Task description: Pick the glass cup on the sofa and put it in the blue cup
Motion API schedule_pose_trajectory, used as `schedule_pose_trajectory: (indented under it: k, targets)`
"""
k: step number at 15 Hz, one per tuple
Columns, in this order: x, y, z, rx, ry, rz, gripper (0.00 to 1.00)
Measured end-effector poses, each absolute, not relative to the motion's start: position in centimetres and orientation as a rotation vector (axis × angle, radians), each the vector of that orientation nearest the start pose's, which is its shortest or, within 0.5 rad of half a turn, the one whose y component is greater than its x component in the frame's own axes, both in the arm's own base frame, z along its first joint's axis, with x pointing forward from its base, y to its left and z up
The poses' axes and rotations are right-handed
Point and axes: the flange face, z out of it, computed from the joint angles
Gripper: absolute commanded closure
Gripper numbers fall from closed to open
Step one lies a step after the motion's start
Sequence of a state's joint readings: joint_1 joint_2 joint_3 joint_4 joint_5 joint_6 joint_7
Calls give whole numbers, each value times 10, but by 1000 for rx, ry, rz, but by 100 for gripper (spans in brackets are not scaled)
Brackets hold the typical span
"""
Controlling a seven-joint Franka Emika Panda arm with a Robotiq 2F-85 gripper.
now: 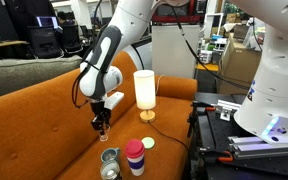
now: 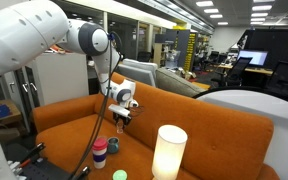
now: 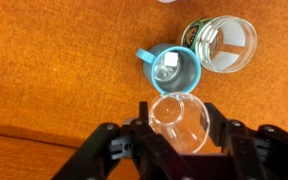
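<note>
The blue cup's opening is still just past the held glass cup, so the robot's gripper will move over that opening and lower the glass cup inside.
My gripper (image 3: 180, 128) is shut on the glass cup (image 3: 179, 120), a small clear tumbler held tilted between the fingers above the orange sofa (image 3: 54, 70). The blue cup (image 3: 172, 67), with a pale inside and a handle, stands on the seat just beyond the glass. In both exterior views the gripper (image 1: 102, 122) (image 2: 121, 117) hangs above the seat, a little above and short of the blue cup (image 1: 108, 156) (image 2: 114, 147). The glass shows only faintly there.
A clear glass jar (image 3: 224, 42) (image 1: 109, 172) stands right beside the blue cup. A pink-topped stack of cups (image 1: 134, 157) (image 2: 100, 153) stands close by. A lit white lamp (image 1: 144, 90) (image 2: 169, 150) and a small green disc (image 1: 149, 143) also sit on the seat.
</note>
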State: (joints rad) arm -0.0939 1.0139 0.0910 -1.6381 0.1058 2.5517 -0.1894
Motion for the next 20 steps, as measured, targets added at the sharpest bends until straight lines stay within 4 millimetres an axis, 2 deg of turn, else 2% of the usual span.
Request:
schedule_pose_trajectory:
  k: [5, 8, 11, 20]
  targets:
    - [637, 28, 8, -3019, -247, 160, 69]
    - [630, 44, -6, -3027, -324, 208, 69]
    - [627, 47, -26, -3030, -356, 253, 69]
    - [645, 40, -70, -3041, -379, 327, 69]
